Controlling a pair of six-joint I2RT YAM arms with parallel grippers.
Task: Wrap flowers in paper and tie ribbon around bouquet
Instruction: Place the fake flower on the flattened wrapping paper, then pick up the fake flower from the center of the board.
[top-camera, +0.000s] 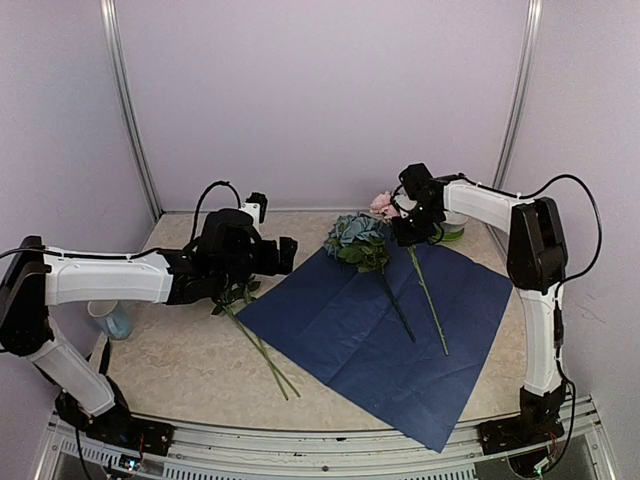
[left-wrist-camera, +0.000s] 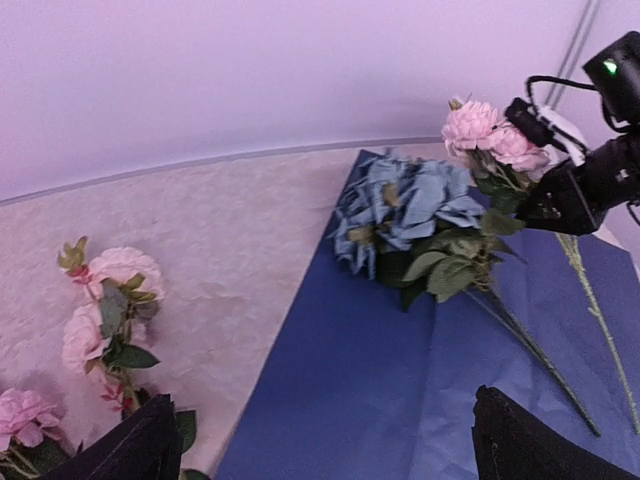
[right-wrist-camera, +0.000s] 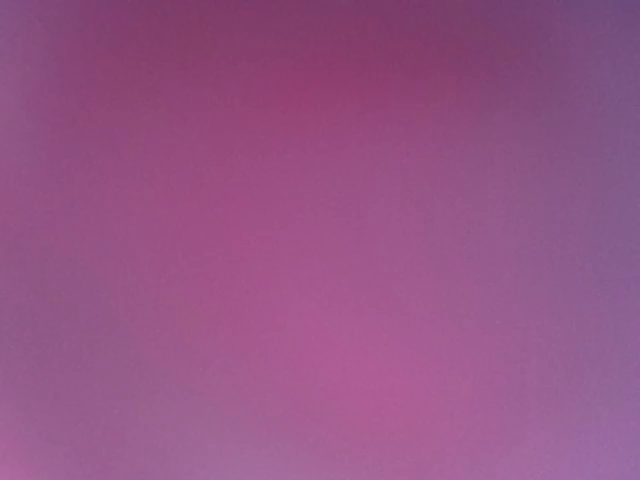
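My left gripper should go down and to the left in the top view, with its open fingers around the paper-side pink flower's leafy stem (top-camera: 246, 289) (left-wrist-camera: 128, 378), because the pink flower's stem is below there.
The paper (top-camera: 370, 320) lies flat on the table, dark blue side up. On its far corner rests a blue-grey flower (top-camera: 355, 238) (left-wrist-camera: 410, 205), its stem running toward me. Beside it my right gripper holds up a pink flower (top-camera: 384, 205) (left-wrist-camera: 485, 135). My right gripper (top-camera: 405, 232) (left-wrist-camera: 545, 205) sits at this stem just below the blooms; its jaws are not discernible, and the right wrist view is a pink blur. More pink flowers (top-camera: 250, 335) (left-wrist-camera: 110, 300) lie on the table left of the paper, under my open, empty left gripper (top-camera: 285, 255) (left-wrist-camera: 330, 450). No ribbon or wrapped bouquet is in view.
A pale blue cup (top-camera: 115, 320) stands near the left arm's elbow. A white and green object (top-camera: 455, 230) sits behind the right arm at the back right. Pale walls with metal posts (top-camera: 130, 110) close in the table.
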